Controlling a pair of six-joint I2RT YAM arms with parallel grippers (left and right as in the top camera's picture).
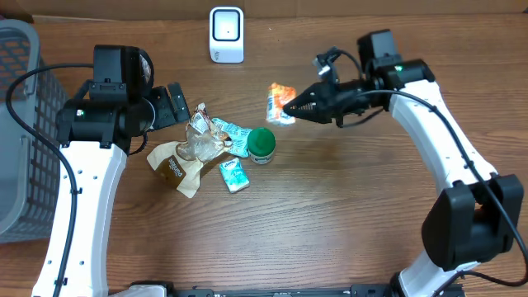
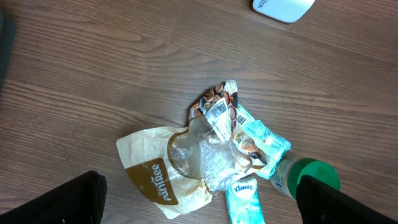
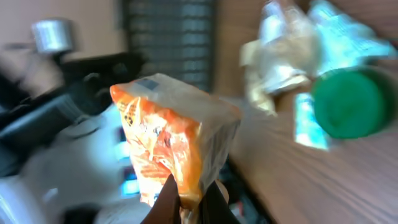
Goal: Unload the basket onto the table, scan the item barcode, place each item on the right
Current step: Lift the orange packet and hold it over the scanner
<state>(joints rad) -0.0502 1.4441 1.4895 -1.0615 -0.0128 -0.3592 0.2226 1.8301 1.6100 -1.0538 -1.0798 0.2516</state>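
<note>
Next I will swing my right gripper outward toward the scanner (image 1: pixel 226 34), then down to release on the bare tabletop below it, to its right in the overhead view.
My right gripper (image 1: pixel 289 106) is shut on an orange and white snack packet (image 1: pixel 280 103), held in the air right of the white barcode scanner (image 1: pixel 226 34) at the table's far edge. In the right wrist view the packet (image 3: pixel 171 140) stands pinched by its lower edge between my fingers (image 3: pixel 166 202). My left gripper (image 1: pixel 177 103) hangs wide open above the left side of a pile of items, nothing between its fingers (image 2: pixel 53 202).
The pile holds a brown and white bread bag (image 1: pixel 176 167), crumpled clear wrappers (image 1: pixel 200 140), a teal tissue pack (image 1: pixel 234 175) and a green-capped bottle (image 1: pixel 262 144). A grey basket (image 1: pixel 18 132) stands at the far left.
</note>
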